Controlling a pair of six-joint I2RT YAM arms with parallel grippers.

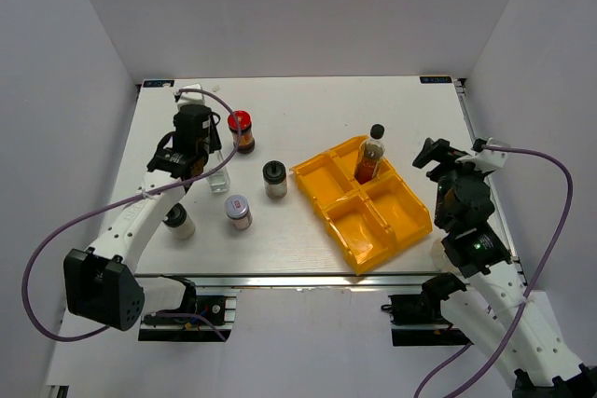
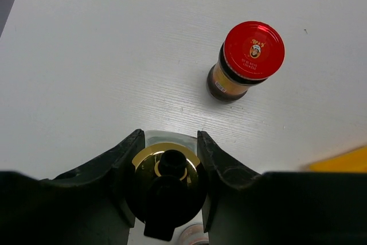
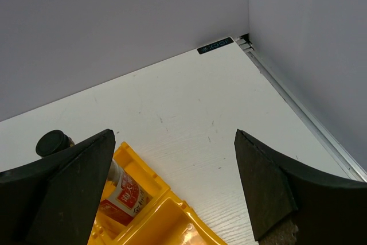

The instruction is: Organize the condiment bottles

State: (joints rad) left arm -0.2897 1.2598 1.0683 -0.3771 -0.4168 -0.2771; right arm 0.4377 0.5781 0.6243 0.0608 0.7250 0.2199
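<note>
The tray's far section has room beside the sauce bottle (image 1: 370,156), so my left gripper will rise, swing across toward the tray and come down there to release.
My left gripper (image 1: 211,167) is shut on the clear glass gold-spouted bottle (image 1: 220,182), which stands at the table's left; in the left wrist view the jaws press both sides of its gold top (image 2: 166,167). The red-lidded dark jar (image 1: 241,130) stands just beyond it, also in the left wrist view (image 2: 252,55). A black-lidded shaker (image 1: 274,178), a silver-lidded shaker (image 1: 238,212) and a black-capped white bottle (image 1: 178,221) stand nearby. The brown black-capped sauce bottle (image 1: 370,156) stands in the yellow tray's far compartment, also in the right wrist view (image 3: 123,193). My right gripper (image 1: 431,157) is open and empty, right of the tray.
The yellow four-compartment tray (image 1: 392,221) lies at centre right, its other three compartments bare; its rim shows in the right wrist view (image 3: 166,210). Grey walls enclose the table on three sides. The table's far right corner (image 3: 243,41) is near my right gripper.
</note>
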